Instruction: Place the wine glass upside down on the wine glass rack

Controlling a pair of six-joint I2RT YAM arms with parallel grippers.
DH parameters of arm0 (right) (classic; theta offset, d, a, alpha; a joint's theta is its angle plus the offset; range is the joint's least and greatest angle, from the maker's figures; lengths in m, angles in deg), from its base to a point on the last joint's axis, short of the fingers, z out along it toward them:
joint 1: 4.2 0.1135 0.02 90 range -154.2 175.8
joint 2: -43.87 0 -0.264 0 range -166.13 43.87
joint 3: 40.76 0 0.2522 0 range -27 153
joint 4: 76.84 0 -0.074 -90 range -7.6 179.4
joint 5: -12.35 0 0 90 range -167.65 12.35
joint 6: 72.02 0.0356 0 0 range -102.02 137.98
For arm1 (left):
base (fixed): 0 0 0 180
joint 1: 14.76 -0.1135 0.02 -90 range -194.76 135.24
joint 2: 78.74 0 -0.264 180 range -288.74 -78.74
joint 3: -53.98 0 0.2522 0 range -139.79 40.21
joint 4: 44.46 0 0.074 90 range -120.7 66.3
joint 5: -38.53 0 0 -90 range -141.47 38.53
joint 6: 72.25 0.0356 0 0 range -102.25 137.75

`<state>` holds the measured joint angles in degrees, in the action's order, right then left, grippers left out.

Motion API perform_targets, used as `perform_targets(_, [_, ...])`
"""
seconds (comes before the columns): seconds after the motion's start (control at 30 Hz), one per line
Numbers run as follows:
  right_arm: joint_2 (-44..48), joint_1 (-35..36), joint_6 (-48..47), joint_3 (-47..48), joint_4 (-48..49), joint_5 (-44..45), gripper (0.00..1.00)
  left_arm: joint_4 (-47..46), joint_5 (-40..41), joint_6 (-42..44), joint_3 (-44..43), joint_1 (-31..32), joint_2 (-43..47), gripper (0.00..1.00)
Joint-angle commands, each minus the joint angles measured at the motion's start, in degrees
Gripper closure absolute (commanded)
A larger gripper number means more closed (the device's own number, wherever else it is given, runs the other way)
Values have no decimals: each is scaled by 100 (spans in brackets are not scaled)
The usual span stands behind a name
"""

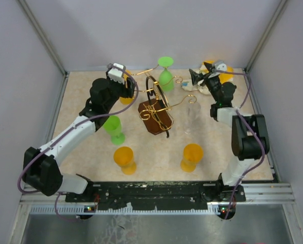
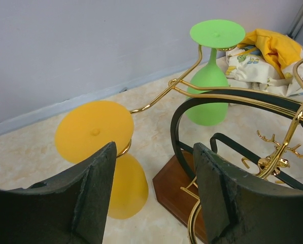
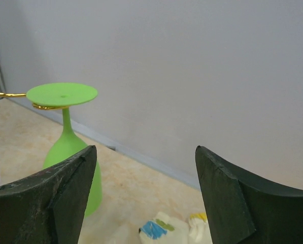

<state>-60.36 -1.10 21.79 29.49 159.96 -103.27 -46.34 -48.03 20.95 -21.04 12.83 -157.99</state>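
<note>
The clear glass is below, nearer my base, so my right gripper will move back, tip its fingers down and lower them onto the clear glass's rim (image 1: 197, 109).
The wine glass rack (image 1: 156, 114) stands mid-table, gold wire on a dark brown base (image 2: 179, 190). A green wine glass (image 1: 165, 71) hangs upside down on its far arm and also shows in the left wrist view (image 2: 211, 81) and the right wrist view (image 3: 65, 137). An orange wine glass (image 2: 98, 132) hangs upside down on the left arm. My left gripper (image 2: 154, 152) is open and empty, just in front of that orange glass, and shows in the top view (image 1: 129, 89). My right gripper (image 3: 145, 152) is open and empty at the back right, also in the top view (image 1: 194, 76).
A green glass (image 1: 114, 129) and two orange glasses (image 1: 125, 159) (image 1: 192, 156) stand on the table in front of the rack. What looks like a clear glass (image 1: 193, 114) is at the rack's right arm. A yellow and white cloth (image 2: 265, 53) lies at the back right.
</note>
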Motion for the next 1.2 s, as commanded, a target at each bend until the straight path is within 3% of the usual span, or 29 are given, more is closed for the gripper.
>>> perform_targets(0.0, [1403, -37, -576, -319, -1556, 1132, 21, 282, 196, -257, -291, -33, 411, 31])
perform_targets(0.17, [2566, -32, -507, -185, -3971, 1975, 20, 636, 314, -409, -386, -35, 775, 31])
perform_targets(0.3, [3232, -28, 184, 234, -5904, 2369, 18, 1033, 454, -494, -537, -33, 1065, 31])
perform_targets(0.43, [3522, -30, 831, 895, -7958, 2308, 18, 1657, 640, -665, -799, -32, 1229, 30])
perform_targets(0.53, [3602, -29, 1099, 1311, -8953, 2070, 17, 2313, 696, -891, -1150, -34, 1183, 28])
perform_targets(0.63, [3680, -29, 1191, 1572, -9593, 1637, 20, 2798, 661, -1065, -1440, -35, 1126, 28])
perform_targets(0.83, [3664, -4, 1076, 1694, -10365, 1071, 35, 2913, 586, -1278, -1240, -32, 1342, 27])
perform_targets(1.0, [3587, 211, 1013, 1684, -10700, 1048, 45, 2998, 462, -1355, -1153, -34, 1389, 27])
perform_targets(1.17, [3543, 619, 887, 1643, -10914, 1229, 47, 3069, 480, -1354, -1091, -32, 1444, 26])
